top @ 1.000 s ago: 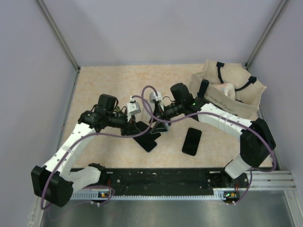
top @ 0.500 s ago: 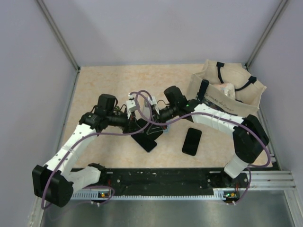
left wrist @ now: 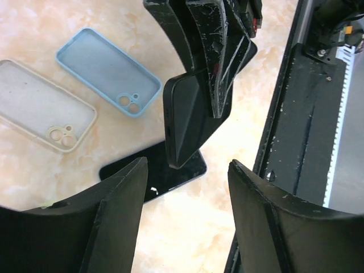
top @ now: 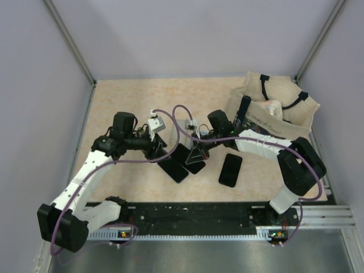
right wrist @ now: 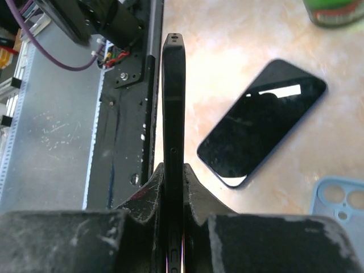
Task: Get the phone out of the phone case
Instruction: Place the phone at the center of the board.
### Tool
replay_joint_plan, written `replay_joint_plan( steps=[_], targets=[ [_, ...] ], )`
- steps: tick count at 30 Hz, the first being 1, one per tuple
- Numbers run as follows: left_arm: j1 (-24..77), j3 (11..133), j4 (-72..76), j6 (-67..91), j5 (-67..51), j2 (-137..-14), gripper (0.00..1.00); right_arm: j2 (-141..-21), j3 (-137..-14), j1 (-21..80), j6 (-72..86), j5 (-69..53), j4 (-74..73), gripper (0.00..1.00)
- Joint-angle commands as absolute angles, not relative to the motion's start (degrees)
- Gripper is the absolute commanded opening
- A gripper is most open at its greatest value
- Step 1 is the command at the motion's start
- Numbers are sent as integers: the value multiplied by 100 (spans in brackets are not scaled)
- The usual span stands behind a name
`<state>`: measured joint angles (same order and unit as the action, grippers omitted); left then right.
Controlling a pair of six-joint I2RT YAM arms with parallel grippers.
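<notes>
My right gripper brings the held black phone down onto the table (top: 193,176) (right wrist: 289,161) beside the second phone's long edge next and releases it there, since that part lies clear.
My right gripper (right wrist: 173,170) is shut on a black phone (right wrist: 173,85), held on edge above the table; in the left wrist view the same phone (left wrist: 187,122) hangs from its fingers. Whether a phone case is around it, I cannot tell. My left gripper (left wrist: 189,165) stands open just left of it with nothing between its fingers. From above, the right gripper (top: 195,154) and left gripper (top: 161,151) meet at mid-table. An empty blue case (left wrist: 108,71) and an empty clear case (left wrist: 42,114) lie on the table.
A second black phone (top: 173,169) lies flat below the grippers, and a third (top: 230,169) lies to the right. A beige tote bag (top: 273,111) stands at the back right. The black base rail (left wrist: 296,142) runs along the near edge.
The right gripper closed on the black phone. The left gripper then opened, let go of it and drew back to the left. The right arm shifted slightly right with the phone.
</notes>
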<state>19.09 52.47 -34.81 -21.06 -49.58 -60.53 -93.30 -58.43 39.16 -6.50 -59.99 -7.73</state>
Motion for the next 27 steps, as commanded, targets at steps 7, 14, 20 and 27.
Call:
replay_joint_plan(
  steps=[7,14,20,27],
  targets=[
    [1767,5686,-3674,-2347,-4772,-5897,65,-9237,-5362,3753,-448,-5564,-255,0],
    [1767,5722,-3735,-2408,-4764,-5889,65,-9536,-5159,3551,-510,-5089,-263,0],
    [1767,5766,-3735,-2417,-4781,-5915,65,-9922,-5326,3507,-589,-4887,-632,0],
    [1767,5783,-3832,-2505,-4781,-5889,65,-10450,-5800,3498,-519,-4913,-1142,0]
  ],
)
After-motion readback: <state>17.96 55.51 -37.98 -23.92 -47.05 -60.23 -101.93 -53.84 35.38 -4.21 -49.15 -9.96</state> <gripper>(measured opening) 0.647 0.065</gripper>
